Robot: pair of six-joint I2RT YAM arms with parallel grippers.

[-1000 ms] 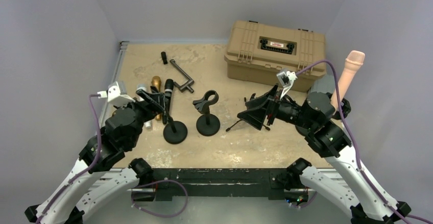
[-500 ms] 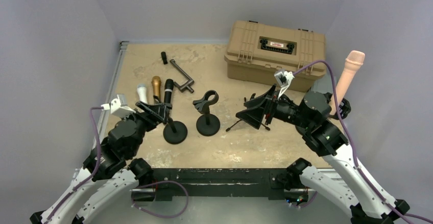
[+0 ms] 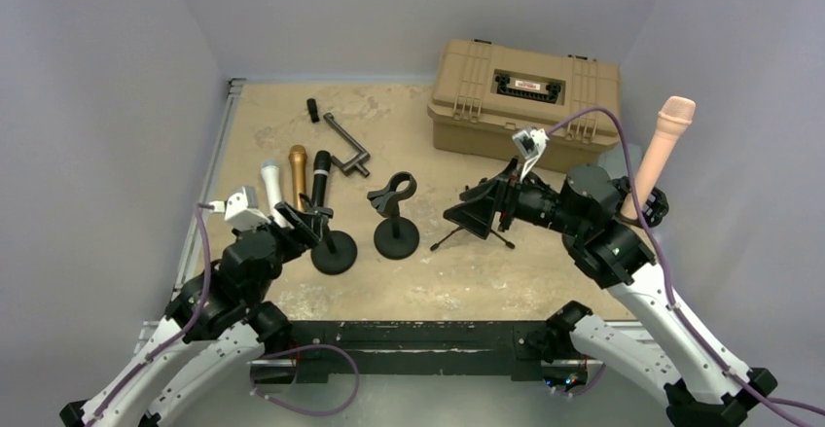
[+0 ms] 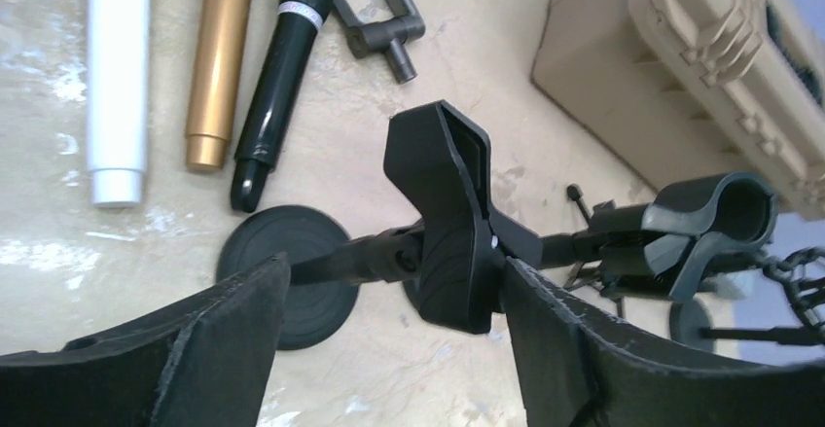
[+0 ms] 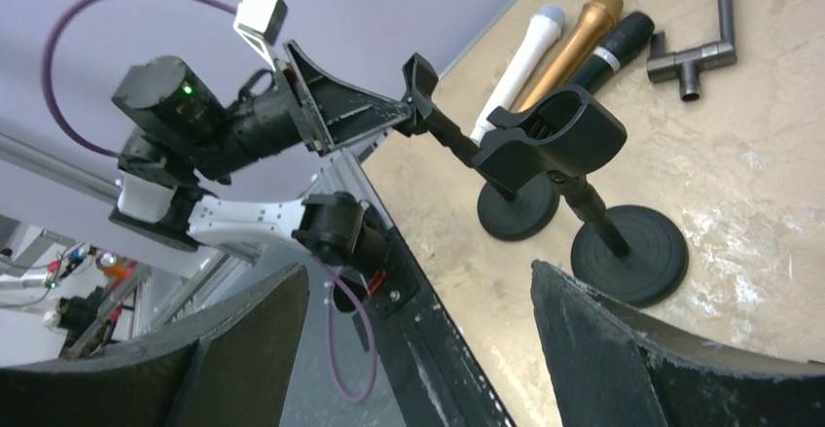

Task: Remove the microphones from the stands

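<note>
My right gripper swings to the right in the top view next, turning outward onto the pink microphone's handle, since the other microphones already lie flat.
A black microphone lies flat on the table next to a gold one and a white one; all three also show in the left wrist view, black among them. The left stand has an empty clip. My left gripper is open around that clip, holding nothing. A second stand also has an empty clip. My right gripper is open and empty, right of the second stand. A pink microphone stands upright at the far right, its lower end hidden behind my right arm.
A tan hard case sits at the back right. A grey metal crank and a small black cylinder lie behind the microphones. A small tripod sits under my right gripper. Walls close in on both sides.
My left arm drew back toward the near edge, uncovering the white and gold microphones, and its gripper now sits at the left stand's clip. My right gripper shifted slightly left.
</note>
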